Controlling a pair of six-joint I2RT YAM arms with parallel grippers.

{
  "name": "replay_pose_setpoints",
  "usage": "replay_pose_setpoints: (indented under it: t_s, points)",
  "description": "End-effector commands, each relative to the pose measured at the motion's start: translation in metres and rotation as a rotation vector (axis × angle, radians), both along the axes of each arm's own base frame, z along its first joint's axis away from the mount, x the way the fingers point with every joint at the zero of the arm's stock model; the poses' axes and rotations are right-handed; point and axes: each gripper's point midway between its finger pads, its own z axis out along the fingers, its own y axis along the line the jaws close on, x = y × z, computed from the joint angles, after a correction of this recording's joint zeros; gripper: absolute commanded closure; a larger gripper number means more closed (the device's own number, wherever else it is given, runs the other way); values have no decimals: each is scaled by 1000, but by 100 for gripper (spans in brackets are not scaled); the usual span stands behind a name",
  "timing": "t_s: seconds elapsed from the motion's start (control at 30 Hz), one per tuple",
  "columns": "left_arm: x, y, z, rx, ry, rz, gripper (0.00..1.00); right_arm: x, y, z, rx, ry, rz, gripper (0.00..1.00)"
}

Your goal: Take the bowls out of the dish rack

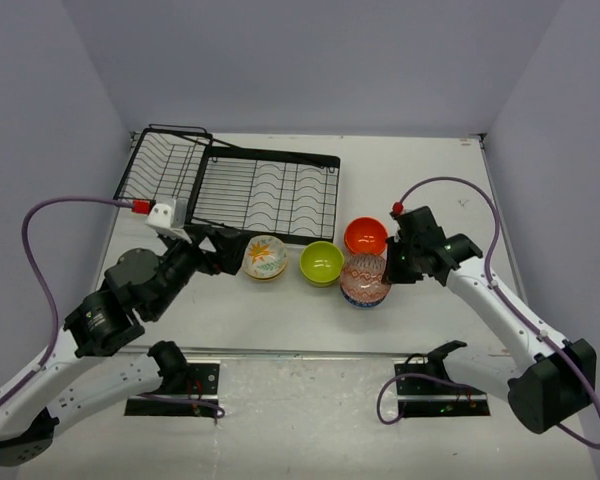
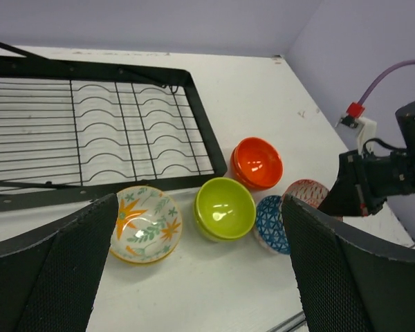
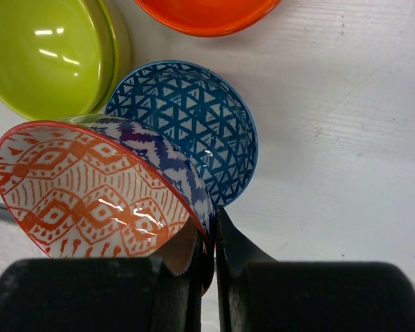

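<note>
The blue-patterned bowl is empty and sits below, so I should move my right gripper down toward the inside of that bowl next and let go of the red-patterned bowl's rim.
The black wire dish rack (image 1: 265,190) holds no bowls and also shows in the left wrist view (image 2: 90,131). On the table in front of it sit a cream floral bowl (image 1: 265,257), lime green bowls (image 1: 322,263), an orange bowl (image 1: 366,236) and a blue-patterned bowl (image 3: 194,124). My right gripper (image 3: 209,242) is shut on the rim of the red-patterned bowl (image 3: 90,183), held tilted over the blue-patterned bowl. My left gripper (image 2: 194,277) is open and empty, above the table to the left of the floral bowl (image 2: 146,223) and the green bowls (image 2: 225,207).
A thin metal strip runs across the table in front of the bowls. Grey walls close in the back and both sides. Purple cables loop from both arms. The right arm (image 2: 387,173) shows at the right of the left wrist view.
</note>
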Motion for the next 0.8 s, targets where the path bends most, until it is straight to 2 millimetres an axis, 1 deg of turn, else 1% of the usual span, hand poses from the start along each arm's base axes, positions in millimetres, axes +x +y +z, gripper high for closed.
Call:
replay_pose_setpoints:
  t_s: [0.0, 0.03, 0.07, 0.1, 0.17, 0.2, 0.23, 0.27, 0.3, 0.37, 0.43, 0.47, 0.57, 0.7, 0.77]
  points:
    - [-18, 23, -20, 110, -22, -28, 0, 10, 10, 10, 69, -24, 20, 100]
    - [-20, 26, -21, 111, -32, -29, 0, 12, 8, 6, 68, -7, 11, 100]
    - [-24, 34, -17, 96, -62, -25, 0, 12, 8, 3, 69, 6, 16, 100]
    - [-22, 38, -27, 107, -59, 2, 0, 12, 9, 1, 81, 20, 21, 99]
    - [-22, 50, -30, 87, -81, 49, 0, 14, 11, -9, 79, 61, 21, 99]
    - [-16, 59, -38, 86, -81, 112, 0, 15, 10, -13, 76, 75, 19, 99]
    - [-15, 64, -39, 75, -86, 141, 0, 18, 8, -16, 74, 78, 4, 99]
    - [-17, 69, -36, 53, -100, 155, 0, 20, 7, -20, 75, 92, -5, 100]
    - [-18, 71, -35, 49, -104, 155, 0, 21, 8, -21, 85, 95, -8, 100]
    - [-21, 77, -31, 33, -116, 166, 0, 25, 15, -22, 129, 92, 9, 100]
    - [-21, 84, -34, 38, -113, 191, 0, 26, 14, -25, 122, 103, -1, 97]
    - [-21, 90, -38, 40, -98, 222, 0, 26, 13, -29, 113, 118, -9, 96]
    - [-23, 99, -41, 25, -88, 253, 0, 25, 13, -35, 106, 140, -11, 91]
    - [-25, 104, -37, -1, -104, 265, 0, 23, 10, -47, 85, 176, -21, 88]
    - [-25, 106, -37, -3, -107, 273, 0, 22, 10, -49, 82, 182, -20, 86]
